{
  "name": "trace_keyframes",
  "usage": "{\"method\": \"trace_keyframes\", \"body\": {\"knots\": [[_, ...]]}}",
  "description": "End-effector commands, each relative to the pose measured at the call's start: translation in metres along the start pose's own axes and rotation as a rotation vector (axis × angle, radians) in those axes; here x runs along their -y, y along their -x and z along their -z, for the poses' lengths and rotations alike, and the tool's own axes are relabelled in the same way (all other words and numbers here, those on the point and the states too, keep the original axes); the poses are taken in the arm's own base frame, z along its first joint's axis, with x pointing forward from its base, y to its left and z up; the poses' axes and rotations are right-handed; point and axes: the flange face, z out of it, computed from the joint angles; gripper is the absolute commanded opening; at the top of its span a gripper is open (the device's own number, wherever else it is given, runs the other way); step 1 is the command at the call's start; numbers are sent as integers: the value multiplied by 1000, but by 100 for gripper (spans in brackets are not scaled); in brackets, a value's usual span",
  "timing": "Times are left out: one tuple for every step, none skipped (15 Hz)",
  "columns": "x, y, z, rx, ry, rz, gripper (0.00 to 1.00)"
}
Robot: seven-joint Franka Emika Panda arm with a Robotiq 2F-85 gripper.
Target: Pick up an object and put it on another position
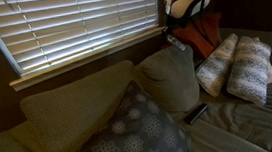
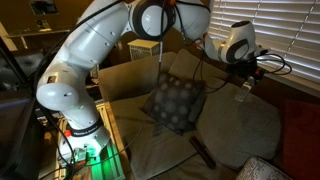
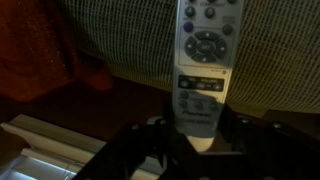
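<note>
The top of the tan cushion by the window lies just below my gripper. My gripper will next move down onto it and release the slim silver remote.
In the wrist view my gripper is shut on the lower end of the slim silver remote, whose button rows point away from me. Right behind it is the woven tan cushion. In both exterior views the gripper hangs by the window, just above and beside the top of the tan cushion, which leans against the sofa back.
A grey patterned pillow leans in front of the tan cushion. A black remote lies on the sofa seat. An orange-red pillow and pale pillows are close by. Window blinds are behind.
</note>
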Motion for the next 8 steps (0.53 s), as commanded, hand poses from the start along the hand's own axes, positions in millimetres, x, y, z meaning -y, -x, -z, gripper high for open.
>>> {"method": "trace_keyframes", "body": {"knots": [[-1,-1,-3,0,1,-1,46],[-2,-2,-4,-2,1,-2,46],[-2,-3,-4,-4,2,-2,46],[-3,-5,-3,-4,3,-3,21],[-5,-6,-8,1,12,-19,21],[-6,-6,-14,14,5,-25,21],[-5,-7,-20,16,-2,-30,21],[-4,-8,-24,20,-18,-31,21]]}}
